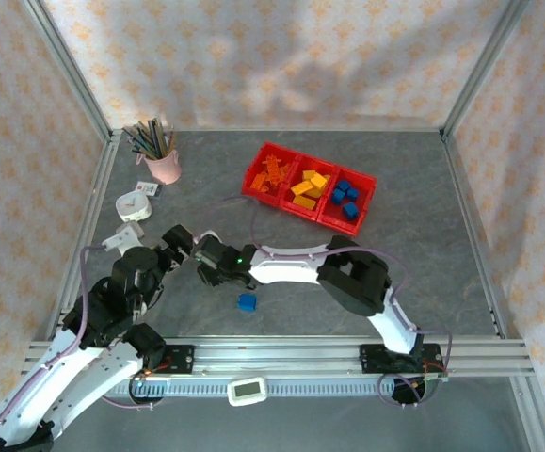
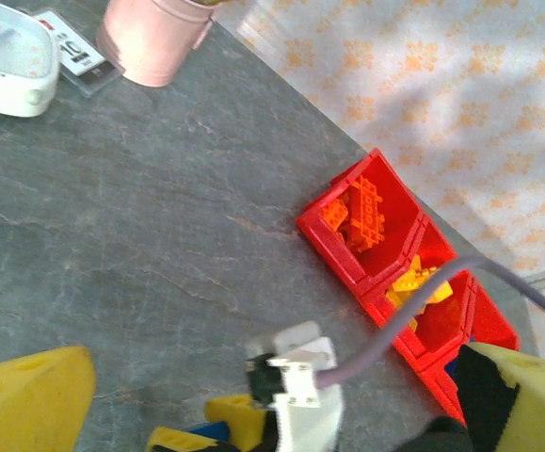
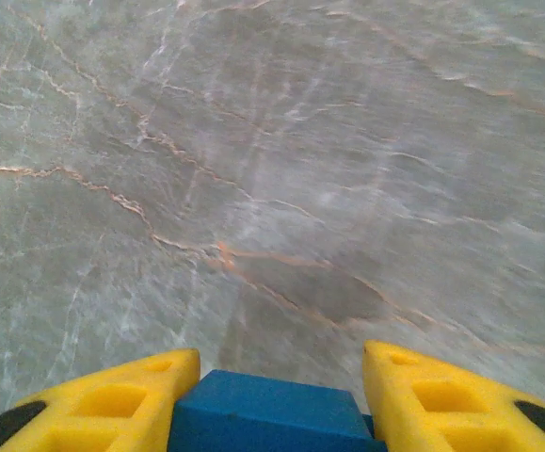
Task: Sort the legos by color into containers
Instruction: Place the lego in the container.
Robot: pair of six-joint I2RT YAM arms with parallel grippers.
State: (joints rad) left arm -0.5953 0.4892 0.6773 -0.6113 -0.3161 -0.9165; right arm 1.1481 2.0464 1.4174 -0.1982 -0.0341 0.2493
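Observation:
The bin holding blue legos stands outward, so my right gripper should rise, swing over it and release this matching lego.
The containers (image 1: 262, 181) are three joined red bins at the back centre. Their left bin holds orange legos (image 1: 272, 174), the middle one yellow legos (image 1: 308, 186) and the right one blue legos (image 1: 347, 199). My right gripper (image 3: 280, 358) is low over the grey table, shut on a blue lego (image 3: 267, 414) between its yellow fingers. In the top view that gripper (image 1: 204, 256) reaches left across the table. Another blue lego (image 1: 246, 302) lies loose near the front. My left gripper (image 1: 178, 241) is open, its fingers (image 2: 27, 395) spread wide beside the right wrist. The bins (image 2: 328, 237) lie beyond it.
A pink pencil cup (image 1: 164, 166) stands at the back left, with a white timer (image 1: 133, 204) and a small card (image 2: 74, 56) near it. Metal frame rails run along the table's sides. A purple cable (image 2: 413, 315) crosses the left wrist view.

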